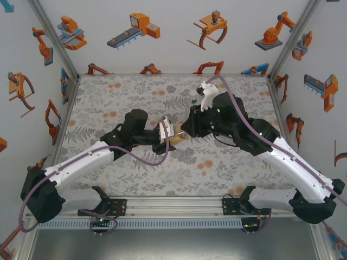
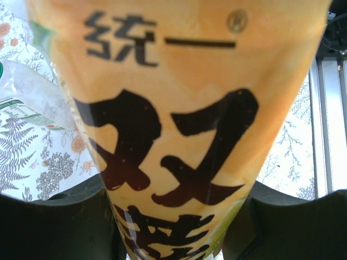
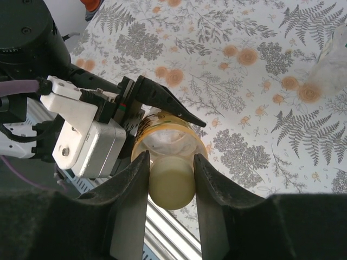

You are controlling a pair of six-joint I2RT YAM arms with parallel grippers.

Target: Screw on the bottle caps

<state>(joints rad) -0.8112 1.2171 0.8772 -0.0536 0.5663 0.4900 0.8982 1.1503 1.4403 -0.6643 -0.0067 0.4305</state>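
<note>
My right gripper should move outward and down to release the capped bottle upright, since bare mat (image 3: 304, 111) beside the pale clear bottle lies outward of and below it.
The taller bottle (image 1: 177, 138) with the yellow-orange label lies on its side above the mat, between the two arms. My left gripper (image 1: 166, 135) is shut on its body, and the label (image 2: 179, 108) sits close in front of the left wrist camera between the dark fingers (image 2: 59, 227). A pale yellow bottle cap (image 3: 172, 181) sits at the bottle's mouth (image 3: 165, 142). My right gripper (image 3: 171, 162) is shut on this cap, one finger pressed against each side. From above, the right gripper (image 1: 187, 131) meets the bottle's end.
A clear bottle (image 2: 27, 92) stands upright on the floral mat to the left of the held one in the left wrist view, and a pale clear bottle (image 3: 333, 59) shows at the right edge of the right wrist view. A small greenish object (image 1: 193, 97) stands behind the right wrist. White walls surround the mat (image 1: 119, 92).
</note>
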